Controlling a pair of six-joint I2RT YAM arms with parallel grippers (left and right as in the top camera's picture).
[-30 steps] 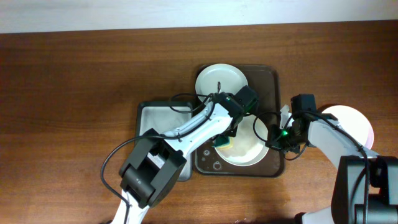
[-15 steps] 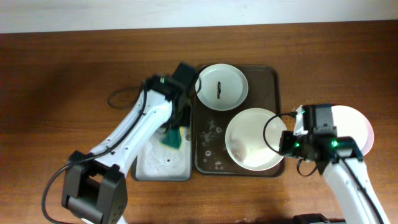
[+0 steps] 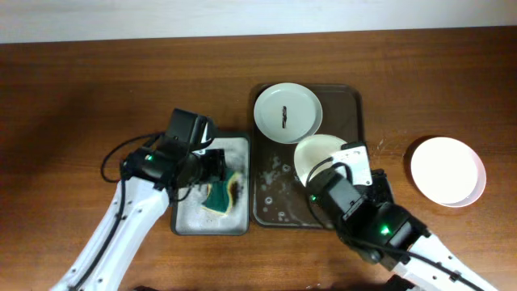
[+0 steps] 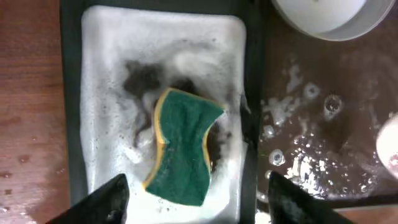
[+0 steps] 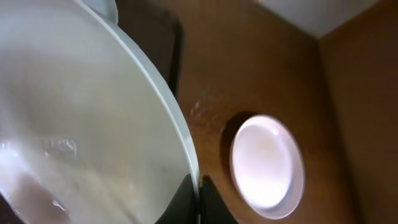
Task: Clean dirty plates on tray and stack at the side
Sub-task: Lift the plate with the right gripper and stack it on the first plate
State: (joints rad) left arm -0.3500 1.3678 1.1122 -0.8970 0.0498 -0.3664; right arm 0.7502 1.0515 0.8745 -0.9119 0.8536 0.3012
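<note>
I'll carry the wet plate right in the overhead view, lower it onto the clean plate on the table beside the dark tray and release.
A green and yellow sponge lies in the foam of the grey basin. My left gripper hangs open just above it, one finger on each side and neither touching it. My right gripper is shut on the rim of a wet white plate, which it holds tilted above the brown tray. From overhead this plate shows partly under the right arm. A second plate with a dark smear sits at the tray's far end. One clean plate rests on the table to the right.
Soapy water and foam spots cover the tray floor. The basin stands against the tray's left side. Brown tabletop stretches to the left and at the far right around the clean plate.
My left gripper carried the sponge from the tray to the basin, opened and let it go. My right arm lifted the large plate off the tray and tilted it.
</note>
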